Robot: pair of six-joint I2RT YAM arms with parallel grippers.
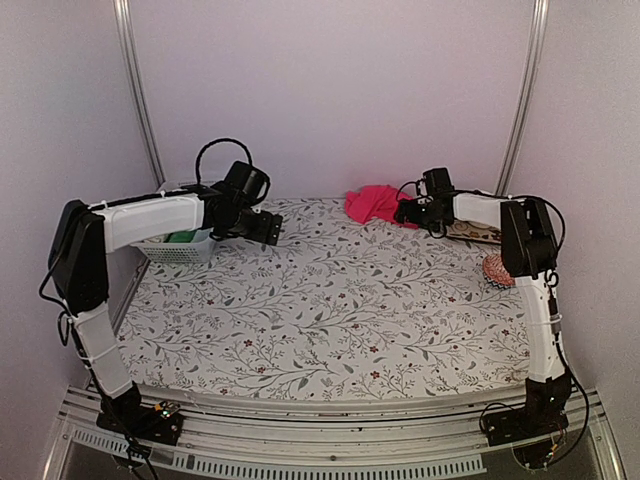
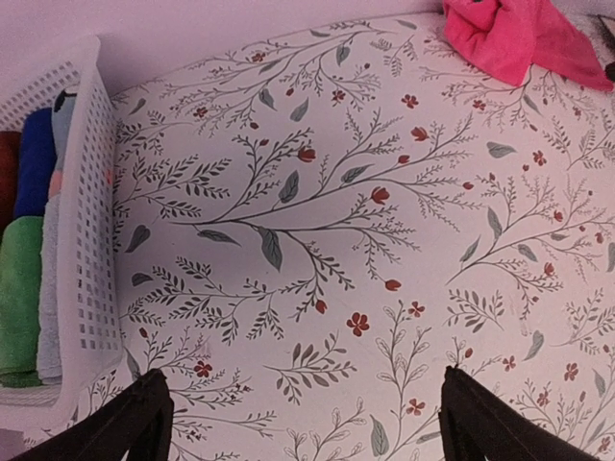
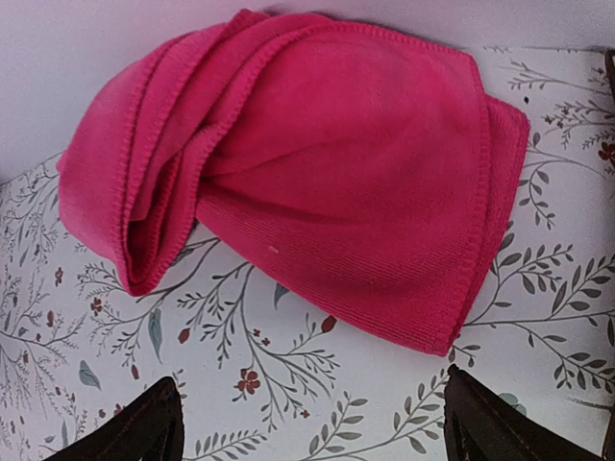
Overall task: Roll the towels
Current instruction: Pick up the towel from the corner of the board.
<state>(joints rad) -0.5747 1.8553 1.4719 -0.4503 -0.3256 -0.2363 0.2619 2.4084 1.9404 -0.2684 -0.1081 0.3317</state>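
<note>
The right gripper moves down and right in the wrist view next, onto the pink towel's near corner (image 3: 430, 322), which juts free below it and to that side.
A hot pink towel (image 1: 374, 203) lies crumpled at the back of the flowered table, right of centre. It fills the upper part of the right wrist view (image 3: 317, 173) and shows at the top right of the left wrist view (image 2: 519, 34). My right gripper (image 1: 408, 213) is open, just right of the towel, its fingertips (image 3: 144, 427) short of the cloth and empty. My left gripper (image 1: 270, 228) is open and empty over the bare table at the back left, far from the towel. The lime-yellow towel is out of view.
A white basket (image 1: 175, 247) stands at the back left under my left arm, holding dark red, blue and green cloth rolls (image 2: 19, 288). A round red-orange woven pad (image 1: 497, 270) lies at the right edge behind my right arm. Walls close the back and sides.
</note>
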